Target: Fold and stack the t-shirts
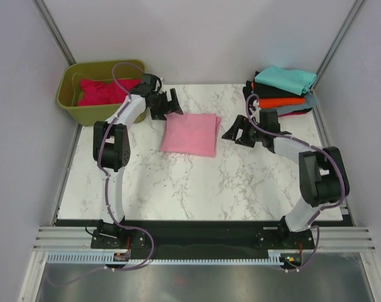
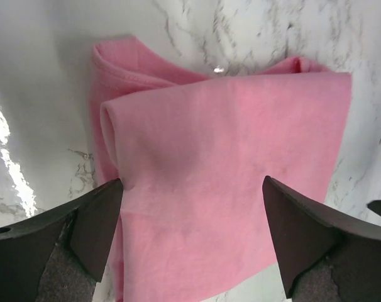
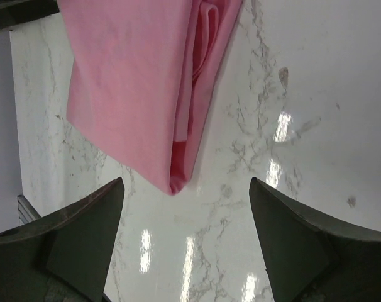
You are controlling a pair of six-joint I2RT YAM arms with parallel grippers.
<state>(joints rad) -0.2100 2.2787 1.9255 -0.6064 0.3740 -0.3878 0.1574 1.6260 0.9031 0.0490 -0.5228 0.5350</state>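
My right gripper needs to move outward and down first, to get the pink t-shirt by its stack-side edge near the shirt's far corner [image 1: 218,121] [image 3: 226,17].
A light pink t-shirt [image 1: 192,133] lies folded into a rectangle on the marble table [image 1: 178,182]. My left gripper [image 1: 172,104] hovers at its back left corner, open, and in the left wrist view its wide jaws [image 2: 192,181] frame the pink cloth [image 2: 228,176] without holding it. My right gripper [image 1: 232,131] stands open just right of the shirt. In its wrist view [image 3: 187,180] only bare marble lies between the jaws, and the shirt's corner [image 3: 134,82] lies beyond them. A crimson t-shirt [image 1: 99,92] lies crumpled in the tub. Folded teal [image 1: 285,78], orange [image 1: 281,101] and black [image 1: 256,89] shirts are stacked at the back right.
The olive-green tub [image 1: 102,65] sits at the back left corner beside the left arm. A grey-blue fold [image 1: 310,100] shows at the stack's right edge. Grey walls close in on the table's left, back and right.
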